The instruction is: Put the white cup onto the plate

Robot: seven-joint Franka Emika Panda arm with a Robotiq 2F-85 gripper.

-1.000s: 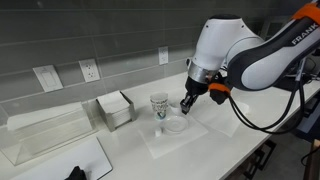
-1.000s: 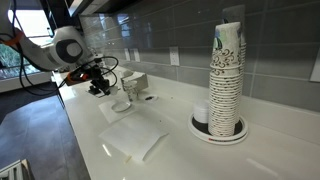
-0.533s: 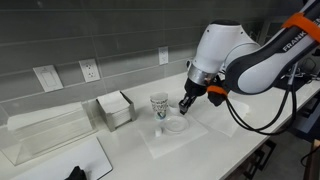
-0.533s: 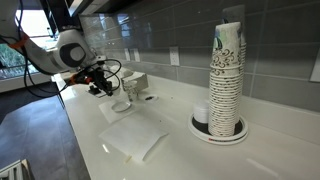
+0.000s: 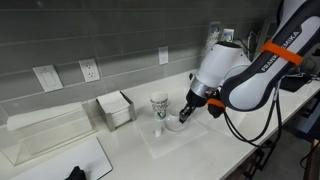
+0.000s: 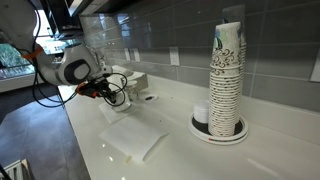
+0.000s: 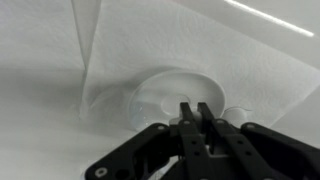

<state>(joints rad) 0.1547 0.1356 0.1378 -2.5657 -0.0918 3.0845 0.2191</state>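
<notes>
The white cup is just above the round white plate. My gripper needs to go down a little next, toward the plate (image 5: pixel 175 125) (image 7: pixel 172 97), and let go of the cup there.
The white cup (image 5: pixel 174 126) is low and round and is over a large pale flat sheet (image 5: pixel 192 141), just right of a taller patterned paper cup (image 5: pixel 159 104). My gripper (image 5: pixel 183 117) is down at the white cup's right side. In the wrist view the two fingers are nearly together over the small round plate (image 7: pixel 160 88), and my gripper (image 7: pixel 195 108) looks shut on the white cup. The small round plate is on the sheet under the white cup.
A metal napkin holder (image 5: pixel 115 110) and a clear tray (image 5: pixel 45 135) stand left of the cups by the wall. A tall stack of paper cups (image 6: pixel 227 75) stands far along the counter. The counter's front edge runs close to the sheet (image 6: pixel 135 138).
The arm has dropped and leaned in, lowering the white cup in the gripper toward the small plate. The patterned cup has not moved.
</notes>
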